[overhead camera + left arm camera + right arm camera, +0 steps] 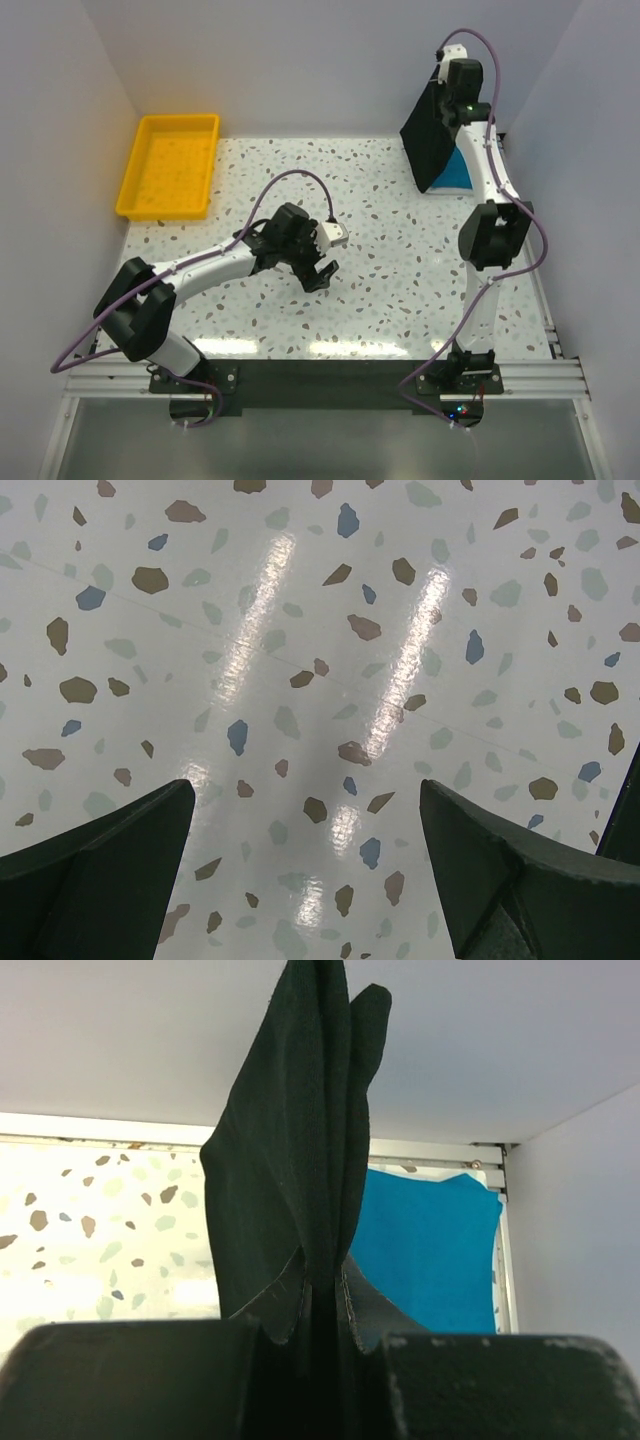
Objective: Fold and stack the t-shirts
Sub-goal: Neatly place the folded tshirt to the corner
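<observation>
I should next lower my right gripper toward the right in the top view and let go of the black t-shirt, because the blue t-shirt (458, 172) (430, 1248) is below the gripper on that side.
My right gripper (447, 93) is raised at the back right and shut on a black t-shirt (430, 140) that hangs folded below it. In the right wrist view the black t-shirt (295, 1150) is pinched between the fingers (290, 1305). A blue t-shirt (458, 172) lies flat on the table in the back right corner under the hanging shirt; it also shows in the right wrist view (430, 1250). My left gripper (322, 272) is open and empty over the bare terrazzo table (400, 270) in the middle, its fingers (110, 860) wide apart.
A yellow tray (170, 165) stands at the back left corner. White walls close the table on the left, back and right. An aluminium rail (330, 375) runs along the near edge.
</observation>
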`<state>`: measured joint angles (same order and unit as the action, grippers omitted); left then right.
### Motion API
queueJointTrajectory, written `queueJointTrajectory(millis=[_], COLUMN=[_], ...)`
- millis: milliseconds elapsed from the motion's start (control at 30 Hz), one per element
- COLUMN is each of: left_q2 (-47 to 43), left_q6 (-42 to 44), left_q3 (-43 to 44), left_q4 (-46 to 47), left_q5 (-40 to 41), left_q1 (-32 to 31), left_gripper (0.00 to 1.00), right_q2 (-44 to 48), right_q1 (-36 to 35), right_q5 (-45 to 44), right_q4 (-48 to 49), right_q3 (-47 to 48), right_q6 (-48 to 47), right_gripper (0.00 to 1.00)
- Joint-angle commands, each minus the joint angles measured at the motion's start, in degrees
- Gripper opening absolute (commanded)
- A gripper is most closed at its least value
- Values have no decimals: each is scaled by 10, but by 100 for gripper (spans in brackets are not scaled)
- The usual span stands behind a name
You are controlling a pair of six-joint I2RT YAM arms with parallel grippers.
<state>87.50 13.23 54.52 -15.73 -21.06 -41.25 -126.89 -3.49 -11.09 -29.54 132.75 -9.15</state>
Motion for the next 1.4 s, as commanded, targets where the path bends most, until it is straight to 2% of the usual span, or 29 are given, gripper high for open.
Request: queueJointTrajectory(millis=[0, 233, 567, 833, 867, 900, 933, 967, 1000, 1133, 1333, 1367], left_q2=[-13, 4, 11, 8, 8, 8, 7, 6, 3, -12, -46, -53], left_q6=[15, 20, 21, 14, 12, 6, 5, 4, 0, -18, -69, -75], left_q3=[8, 32, 45, 63, 65, 71, 75, 78, 81, 97, 106, 110], left_q4=[-2, -18, -39, -47, -52, -55, -57, -63, -64, -69, -62, -62], left_q5=[-11, -7, -3, -5, -3, -2, 0, 0, 1, -9, -60, -70], left_q1=[2, 2, 2, 1, 1, 2, 3, 4, 6, 26, 107, 136], left_gripper=[100, 100, 100, 100, 100, 100, 100, 100, 100, 100, 100, 100], right_q2=[45, 24, 1, -13, -16, -24, -30, -36, -40, -20, 36, 43], right_q1=[21, 34, 95, 127, 129, 132, 134, 136, 139, 158, 174, 175], right_q5=[3, 8, 49, 61, 56, 49, 33, 23, 19, 28, 74, 86], right_q4=[46, 72, 96, 161, 184, 192, 195, 188, 170, 152, 109, 98], right_q3=[-1, -46, -56, -100, -117, -124, -128, -118, -111, -110, -107, -101], right_q6=[-10, -16, -23, -76, -87, -100, -105, -107, -108, -95, -95, -95], right_gripper=[0, 0, 0, 2, 10, 46, 65, 78, 98, 99, 99, 99])
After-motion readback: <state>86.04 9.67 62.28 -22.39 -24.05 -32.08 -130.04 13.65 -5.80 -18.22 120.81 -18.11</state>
